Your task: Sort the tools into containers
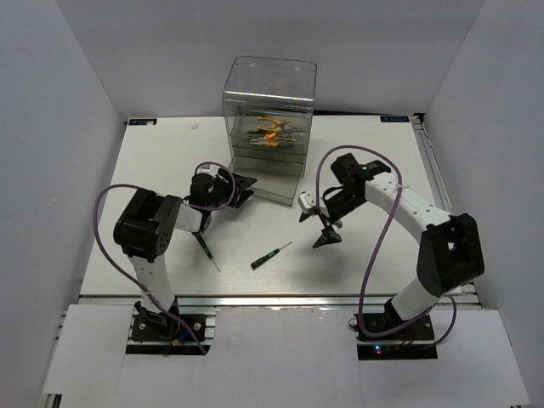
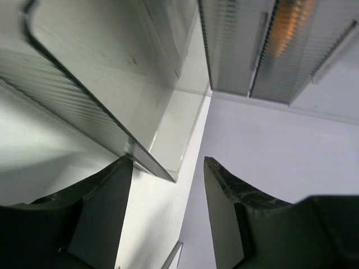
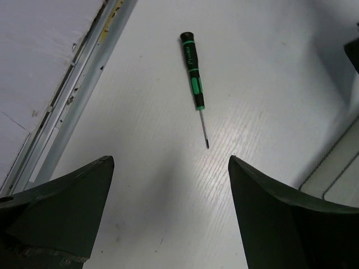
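I will move my right gripper to the left in the top view and down onto the middle of the black-green screwdriver's handle, because the screwdriver lies below my gripper and on that side.
The clear smoky box of drawers [image 1: 270,102] stands at the back middle. Orange-handled pliers [image 1: 272,129] lie in an upper drawer and show as an orange blur in the left wrist view [image 2: 289,25]. One black-green screwdriver [image 1: 270,256] lies on the table in front; it also shows in the right wrist view [image 3: 193,78]. A second screwdriver [image 1: 206,251] lies beside the left arm. My left gripper [image 1: 246,190] [image 2: 168,162] is open and empty at the box's lower left corner [image 2: 134,151]. My right gripper [image 1: 317,223] [image 3: 171,159] is open and empty above the table, right of the first screwdriver.
The box's lowest drawer [image 1: 274,189] sticks out toward the front. The table's metal rail [image 3: 73,95] runs along the front edge. White walls close in the table on the left, back and right.
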Robot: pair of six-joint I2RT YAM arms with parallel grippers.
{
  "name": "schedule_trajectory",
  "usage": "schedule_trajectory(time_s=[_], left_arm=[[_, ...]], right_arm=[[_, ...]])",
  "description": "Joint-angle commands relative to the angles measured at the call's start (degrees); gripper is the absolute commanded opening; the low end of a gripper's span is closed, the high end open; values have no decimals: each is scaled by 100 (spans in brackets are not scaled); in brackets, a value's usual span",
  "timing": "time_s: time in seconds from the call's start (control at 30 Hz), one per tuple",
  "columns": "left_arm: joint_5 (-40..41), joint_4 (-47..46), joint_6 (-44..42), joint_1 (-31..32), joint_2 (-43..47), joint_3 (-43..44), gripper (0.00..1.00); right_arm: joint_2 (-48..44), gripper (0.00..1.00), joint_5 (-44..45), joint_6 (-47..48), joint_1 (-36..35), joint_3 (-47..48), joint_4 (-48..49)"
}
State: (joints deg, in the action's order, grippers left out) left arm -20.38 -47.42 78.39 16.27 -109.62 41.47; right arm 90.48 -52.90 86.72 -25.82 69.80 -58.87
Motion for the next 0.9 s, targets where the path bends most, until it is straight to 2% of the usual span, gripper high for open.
schedule_trajectory(time_s=[0.0,0.13,0.33,0.47,0.5,0.6,0.73,0.87], left_arm=[[-334,294,-236,-54,599,124,64],[-458,829,-570,-80,1144,28,65],[-186,2743,-1799,-98,2488,-34,66],[270,3799,-2345,-168,3253,-34,67],[359,4062,-2729,-212,3498,-8,67],[798,5316,-3161,-361,4043,19,67],[1255,6259,-3426,-669,4920,-192,68],[1633,6991,-3550,-941,5758,-412,70]], right_arm=[[145,89,280,583,-448,367,-292],[497,88,535,435,-932,508,-195],[997,82,1010,-401,-1513,622,499],[1279,79,1413,-857,-1776,710,955],[1332,79,1501,-1119,-1899,728,1235],[1621,76,1862,-1629,-2153,763,1815],[1850,73,2266,-2174,-2479,798,2378],[2017,70,2425,-2291,-2726,798,2538]])
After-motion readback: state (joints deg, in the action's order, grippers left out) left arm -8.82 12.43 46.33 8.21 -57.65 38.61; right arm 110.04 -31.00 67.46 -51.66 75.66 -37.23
